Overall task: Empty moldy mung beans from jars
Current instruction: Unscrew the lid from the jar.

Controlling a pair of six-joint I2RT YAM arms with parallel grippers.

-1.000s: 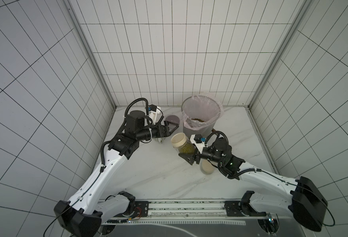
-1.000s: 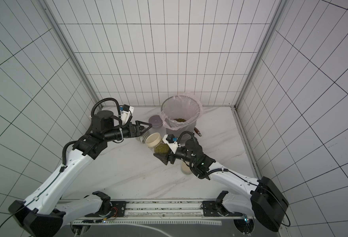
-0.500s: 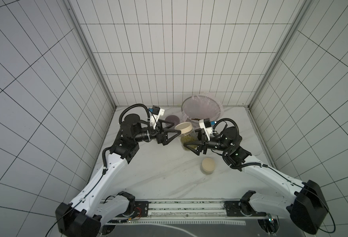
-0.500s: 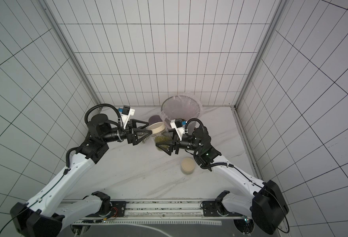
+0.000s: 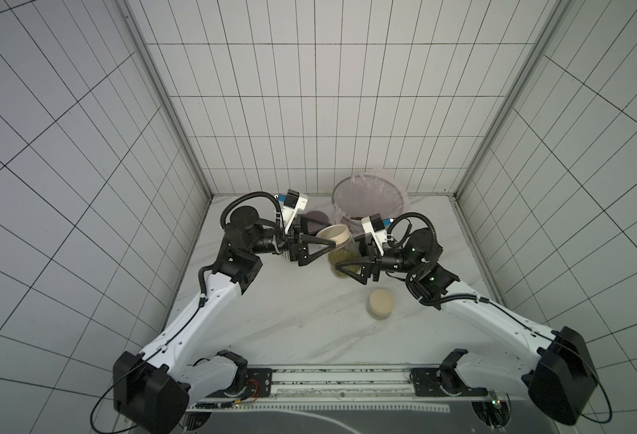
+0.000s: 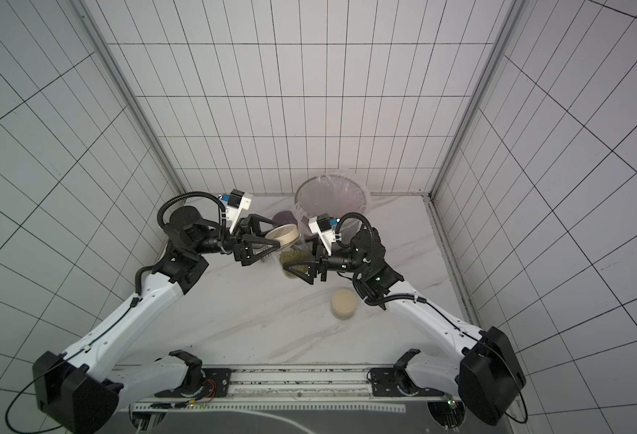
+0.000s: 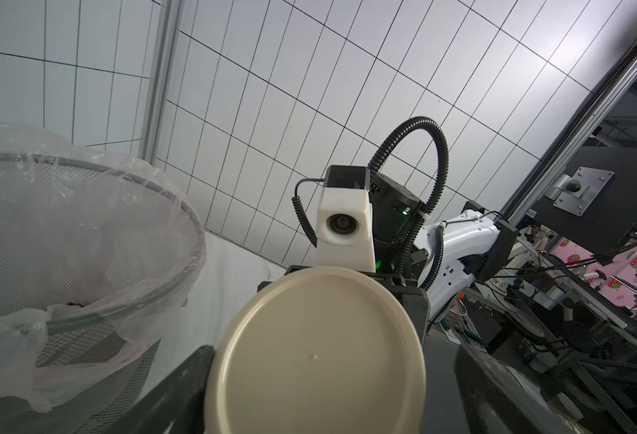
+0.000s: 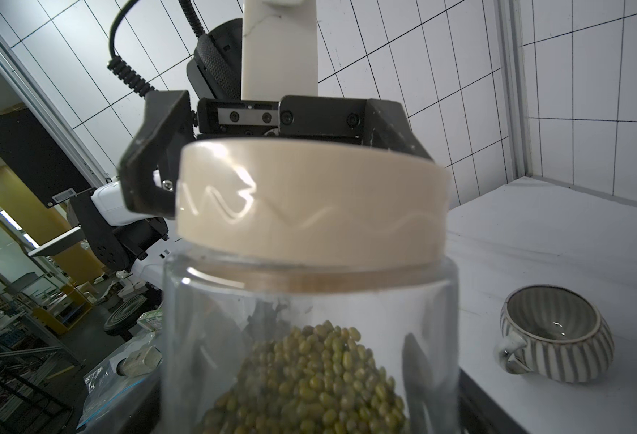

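I will next push my left gripper farther toward the held jar and close its fingers around the beige lid's rim point(image 5: 335, 233) point(image 7: 315, 359), because the lid is between its open fingers.
In both top views a clear glass jar point(image 5: 343, 263) point(image 6: 290, 263) hangs tilted above the table, its beige lid point(image 5: 334, 235) point(image 6: 281, 235) turned toward the left arm. My right gripper point(image 5: 347, 253) point(image 6: 296, 255) is shut on its glass body. Olive-green mung beans point(image 8: 309, 375) fill the lower part. My left gripper point(image 5: 330, 236) point(image 7: 328, 394) stands open, one finger point(image 8: 148, 169) on each side of the lid point(image 7: 313, 357). A beige lid lies on its own on the table by the right arm.
The grey mesh bin with pink liner point(image 5: 369, 195) point(image 7: 84, 225) stands just behind the held jar against the back wall. A ribbed mug point(image 8: 557, 334) and a jar with a purple lid point(image 5: 315, 218) sit on the table near the left gripper. Tiled walls enclose three sides.
The right gripper has carried the jar up. The left gripper has swung over and now straddles the lid. Little has moved in the last half second.
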